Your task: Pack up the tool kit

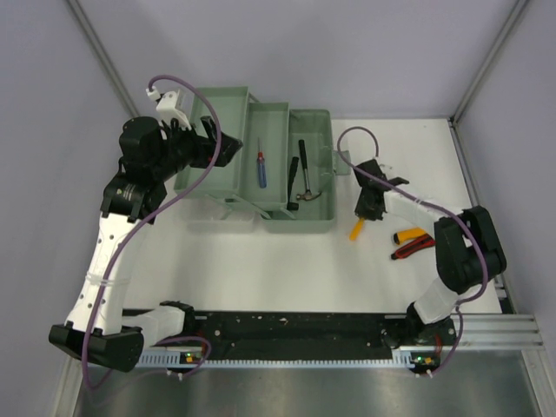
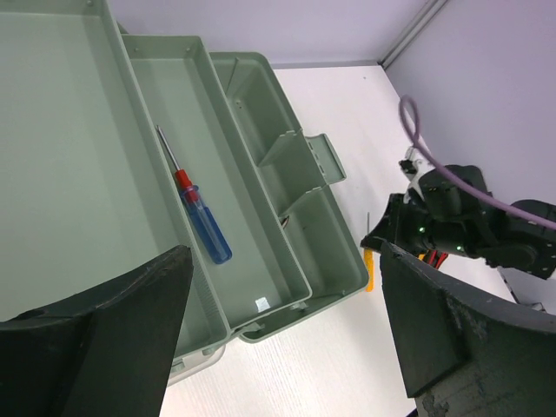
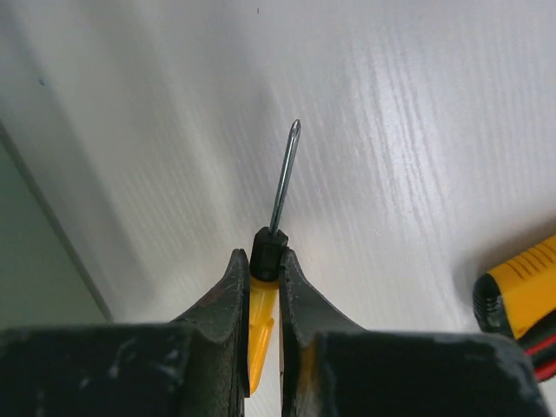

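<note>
My right gripper is holding the yellow-handled screwdriver and will lift outward over the hammer [image 1: 303,174] section of the toolbox, then lower it to the middle tray's bare bottom beside the red-and-blue screwdriver [image 1: 261,165].
The green toolbox [image 1: 323,130] stands open at the back left, its trays fanned out. A red-and-blue screwdriver [image 1: 261,165] lies in the middle tray and shows in the left wrist view [image 2: 198,217]. A black hammer [image 1: 303,174] lies in the right compartment. My right gripper [image 1: 363,215] is shut on a yellow-handled screwdriver [image 3: 265,300], just right of the toolbox; the handle [image 1: 357,229] pokes out below the fingers. A red utility knife and a yellow-and-black tool [image 1: 412,243] lie on the table to its right. My left gripper [image 1: 228,149] is open and empty over the left tray.
The white table [image 1: 287,269] runs from the toolbox to the black rail [image 1: 295,328] at the near edge. Grey walls close in at the back and sides. A yellow flashlight and a red knife show at the right edge of the right wrist view [image 3: 521,295].
</note>
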